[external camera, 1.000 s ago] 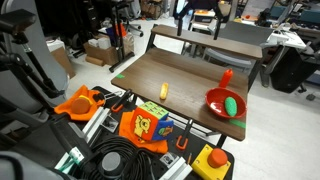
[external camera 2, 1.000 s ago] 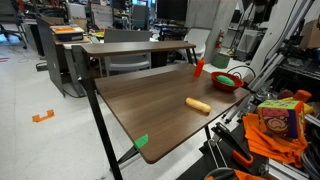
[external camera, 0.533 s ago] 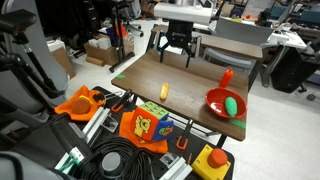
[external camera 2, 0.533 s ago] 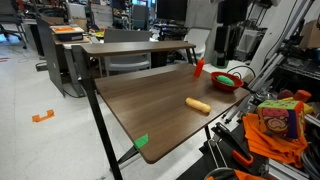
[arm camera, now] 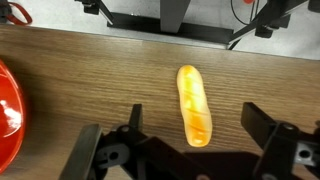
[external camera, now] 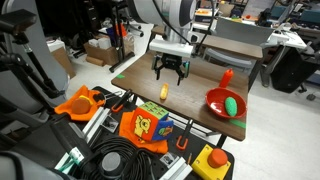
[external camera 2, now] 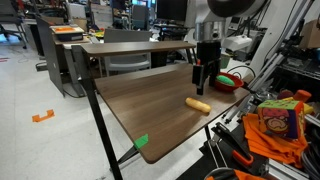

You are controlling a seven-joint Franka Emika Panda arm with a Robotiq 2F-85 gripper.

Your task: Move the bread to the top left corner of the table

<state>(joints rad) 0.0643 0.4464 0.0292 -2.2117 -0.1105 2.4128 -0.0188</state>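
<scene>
My gripper moves down toward the tabletop next and closes around the bread's near end (external camera: 164,89) (arm camera: 198,127), because the loaf lies lined up between its open fingers.
The bread (arm camera: 194,105) is a small yellow-tan oblong loaf lying flat on the dark brown wood-grain table (arm camera: 80,80). It shows in both exterior views (external camera: 164,92) (external camera 2: 199,104), near the table's edge. My gripper (external camera: 166,72) (external camera 2: 200,84) hangs open above the table, just over the bread and apart from it. In the wrist view the open fingers (arm camera: 190,140) straddle the loaf's near end with a wide gap on each side. Nothing is held.
A red bowl (external camera: 223,105) (external camera 2: 226,81) (arm camera: 8,110) holding a green rounded object (external camera: 232,103) stands at one end of the table. A yellow-and-blue printed box (external camera: 147,125) (external camera 2: 280,120), orange tools and black cables lie beyond the table's edge. A second desk (external camera 2: 130,47) stands behind.
The arm has come down from high behind the table to just above the bread. The gripper stays open. The bread and bowl have not moved.
</scene>
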